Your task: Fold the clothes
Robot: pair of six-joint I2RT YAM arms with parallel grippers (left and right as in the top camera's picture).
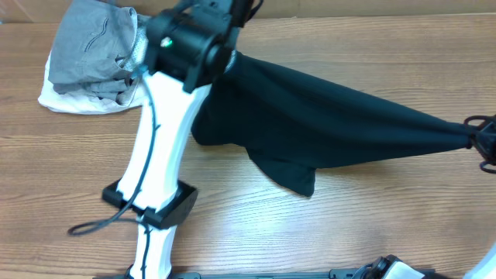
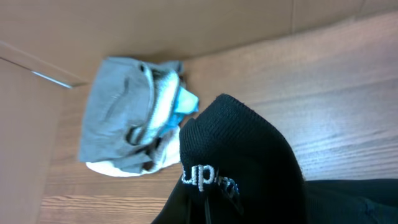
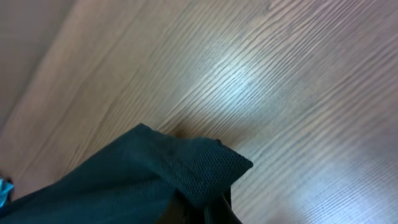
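Note:
My left gripper holds the black garment's collar end, and the bare wood along the back wall (image 1: 267, 27) (image 2: 264, 62) lies outward of the gripper. It will carry the collar end outward next and let go of it there.
The black garment (image 1: 325, 124) is stretched across the table between my two grippers, its lower edge sagging onto the wood. My left gripper (image 1: 225, 58) is shut on its collar end at the top centre; in the left wrist view the ribbed collar band with white lettering (image 2: 205, 177) hides the fingers. My right gripper (image 1: 477, 139) is shut on the other end at the right edge; in the right wrist view a folded corner of the black garment (image 3: 199, 168) covers the fingertips (image 3: 211, 208).
A pile of folded grey, white and light-blue garments (image 1: 93, 58) lies at the back left; it also shows in the left wrist view (image 2: 134, 124). The left arm (image 1: 159, 170) crosses the table's left half. The table top is wood (image 1: 349, 225).

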